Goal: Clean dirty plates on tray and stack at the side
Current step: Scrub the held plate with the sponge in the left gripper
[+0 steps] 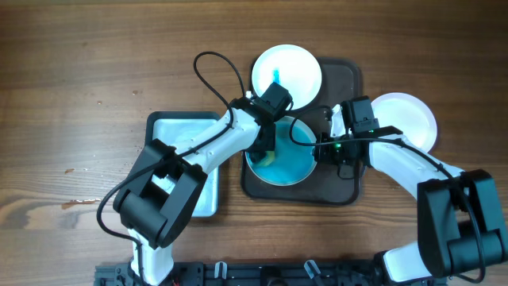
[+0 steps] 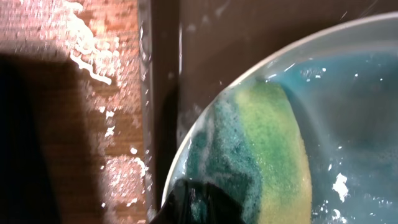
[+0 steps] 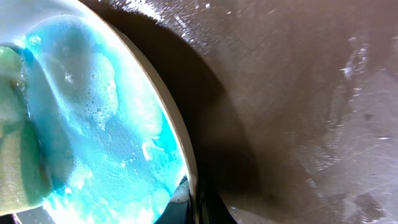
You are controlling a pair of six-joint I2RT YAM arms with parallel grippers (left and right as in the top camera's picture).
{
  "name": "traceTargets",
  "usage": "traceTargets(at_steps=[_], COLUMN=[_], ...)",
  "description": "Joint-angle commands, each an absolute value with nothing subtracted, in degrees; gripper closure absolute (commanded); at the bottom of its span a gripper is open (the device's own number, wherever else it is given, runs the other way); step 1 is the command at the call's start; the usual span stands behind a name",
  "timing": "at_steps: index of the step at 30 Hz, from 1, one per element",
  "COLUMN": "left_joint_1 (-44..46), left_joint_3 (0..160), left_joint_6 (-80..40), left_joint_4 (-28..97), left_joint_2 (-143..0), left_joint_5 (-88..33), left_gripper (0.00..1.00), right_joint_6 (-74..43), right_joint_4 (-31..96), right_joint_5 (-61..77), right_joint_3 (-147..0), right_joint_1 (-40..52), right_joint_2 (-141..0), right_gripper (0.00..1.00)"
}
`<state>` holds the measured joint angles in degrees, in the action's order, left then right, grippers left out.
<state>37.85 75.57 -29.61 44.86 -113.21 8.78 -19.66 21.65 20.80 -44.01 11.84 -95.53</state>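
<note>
The basin [image 1: 184, 135] is open alongside, so the left gripper should next sweep the plate, then rise past the edge of the tray and lower the sponge into the basin.
A white plate covered in blue soapy liquid [image 1: 287, 163] lies on the dark brown tray [image 1: 345, 187]. My left gripper [image 1: 264, 151] is shut on a yellow-green sponge [image 2: 267, 155] that presses on the plate's left part; the sponge also shows in the right wrist view [image 3: 15, 149]. My right gripper [image 1: 324, 148] is shut on the plate's right rim [image 3: 186, 162], one finger above and one below. A second white plate with a blue smear [image 1: 286, 70] sits at the tray's far end. A clean white plate [image 1: 409, 117] lies on the table right of the tray.
A light blue rectangular basin [image 1: 186, 131] stands left of the tray, partly under my left arm. Foam spots lie on the wooden table [image 2: 93, 56] beside the tray's left edge [image 2: 163, 74]. The tray floor [image 3: 298, 106] is wet.
</note>
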Motion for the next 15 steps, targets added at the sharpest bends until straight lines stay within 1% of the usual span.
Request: traceTargets(at_steps=[1,3,5,8,10,12,15], left_joint_1=[37.19,37.91,39.31,42.09,43.86,44.93,45.65], left_joint_3=[73.21,73.19,73.19,73.08,73.08,73.08,73.08], left_joint_6=[-28.69,-28.69,-28.69,-28.73,-28.82,-28.97,-28.93], left_joint_4=[47.77,46.11,41.56,34.70,32.67,32.73,32.88], left_joint_2=[-115.07,-115.09,-115.15,-115.70,-116.92,-118.08,-118.67], left_joint_5=[9.50,2.11,-9.41,-21.63,-24.10,-25.82,-31.48], left_gripper=[0.96,0.96,0.96,0.96,0.96,0.96,0.96], right_joint_6=[-18.63,-18.59,-18.61,-18.63,-18.61,-18.63,-18.61], right_joint_4=[23.44,23.38,23.38,23.59,23.64,23.92,24.01], right_joint_5=[15.55,15.53,15.53,15.53,15.53,15.53,15.53], right_joint_3=[-41.60,-41.60,-41.60,-41.60,-41.60,-41.60,-41.60], right_joint_1=[11.40,11.40,11.40,11.40,11.40,11.40,11.40], right_joint_2=[-97.93,-97.93,-97.93,-97.93,-97.93,-97.93,-97.93], right_gripper=[0.96,0.96,0.96,0.96,0.96,0.96,0.96])
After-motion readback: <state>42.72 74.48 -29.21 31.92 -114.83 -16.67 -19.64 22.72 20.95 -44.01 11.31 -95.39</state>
